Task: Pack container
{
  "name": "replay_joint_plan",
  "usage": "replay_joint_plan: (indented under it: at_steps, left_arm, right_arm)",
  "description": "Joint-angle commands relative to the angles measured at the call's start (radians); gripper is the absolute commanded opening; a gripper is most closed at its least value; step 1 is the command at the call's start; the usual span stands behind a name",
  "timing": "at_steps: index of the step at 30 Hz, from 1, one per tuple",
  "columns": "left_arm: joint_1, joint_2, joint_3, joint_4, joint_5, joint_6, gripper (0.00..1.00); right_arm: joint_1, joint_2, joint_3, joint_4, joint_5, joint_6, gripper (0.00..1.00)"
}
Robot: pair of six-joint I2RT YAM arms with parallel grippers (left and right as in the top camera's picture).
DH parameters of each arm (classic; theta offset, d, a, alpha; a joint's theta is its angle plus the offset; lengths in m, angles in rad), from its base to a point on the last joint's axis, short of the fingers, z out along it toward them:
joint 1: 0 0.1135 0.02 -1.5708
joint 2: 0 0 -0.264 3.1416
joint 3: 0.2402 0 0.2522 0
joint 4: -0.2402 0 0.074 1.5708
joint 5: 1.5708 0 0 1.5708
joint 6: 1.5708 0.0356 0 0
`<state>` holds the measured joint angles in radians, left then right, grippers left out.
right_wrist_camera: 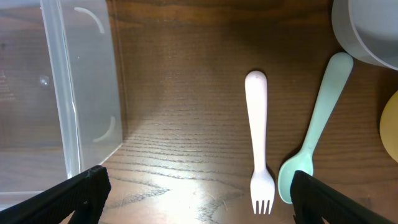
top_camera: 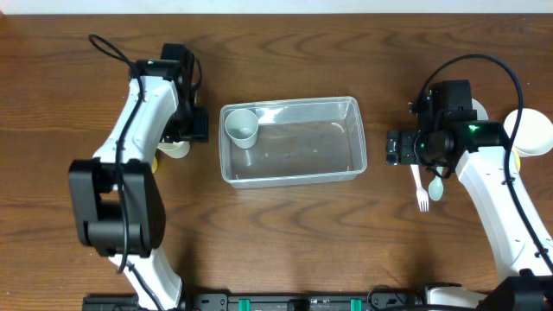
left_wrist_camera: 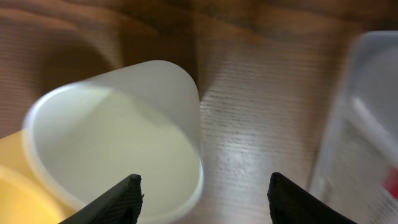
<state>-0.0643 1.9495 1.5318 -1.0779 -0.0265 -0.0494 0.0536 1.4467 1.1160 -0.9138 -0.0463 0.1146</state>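
Observation:
The side of the second white cup by the container is already between the open fingers. My left gripper will move down onto the second white cup next and close on that side.
The clear plastic container (top_camera: 294, 168) lies in the middle of the table with a white cup (top_camera: 243, 127) standing in its left end. My left gripper (top_camera: 192, 125) is open just left of the container, over a second white cup (left_wrist_camera: 118, 137) standing upright next to a yellow piece (left_wrist_camera: 18, 193). My right gripper (top_camera: 399, 148) is open right of the container (right_wrist_camera: 81, 93). A white fork (right_wrist_camera: 258, 140) and a mint green spoon (right_wrist_camera: 314, 134) lie between its fingers.
A grey-white bowl (top_camera: 534, 131) and a yellow item (right_wrist_camera: 390, 124) sit at the far right edge of the table. The fork (top_camera: 422, 192) and spoon (top_camera: 436, 185) lie just below my right wrist.

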Motion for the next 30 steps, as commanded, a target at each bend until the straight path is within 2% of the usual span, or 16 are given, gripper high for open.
replay_joint_plan:
  at_steps: [1,3,6,9,11,16,20,26,30]
  left_arm:
    - [0.021,0.056,0.002,-0.005,0.0,-0.008,0.61]
    - [0.022,0.073,0.002,-0.006,0.0,-0.008,0.51]
    - [0.021,0.075,0.002,-0.006,0.0,-0.008,0.27]
    - [0.021,0.071,0.002,-0.01,0.0,-0.008,0.11]
    - [0.019,0.061,0.002,-0.018,0.0,-0.008,0.06]
    - [-0.001,-0.025,0.018,-0.045,0.0,-0.009,0.06]
    - [-0.053,-0.161,0.051,-0.083,0.0,-0.008,0.06]
    - [-0.208,-0.393,0.061,-0.087,0.0,-0.008,0.06]
    - [-0.318,-0.433,0.055,-0.134,0.0,-0.008,0.06]
  right_arm:
    - [-0.008,0.003,0.013,-0.003,-0.003,0.004,0.94]
    - [-0.008,0.003,0.013,-0.003,-0.003,0.004,0.94]
    - [-0.008,0.003,0.013,-0.003,-0.003,0.004,0.94]
    - [-0.008,0.003,0.013,-0.003,-0.003,0.004,0.94]
    - [-0.008,0.003,0.013,-0.003,-0.003,0.004,0.94]
    - [-0.008,0.003,0.013,-0.003,-0.003,0.004,0.94]
    - [-0.008,0.003,0.013,-0.003,-0.003,0.004,0.94]
    - [-0.008,0.003,0.013,-0.003,-0.003,0.004,0.94]
    - [-0.008,0.003,0.013,-0.003,-0.003,0.004,0.94]
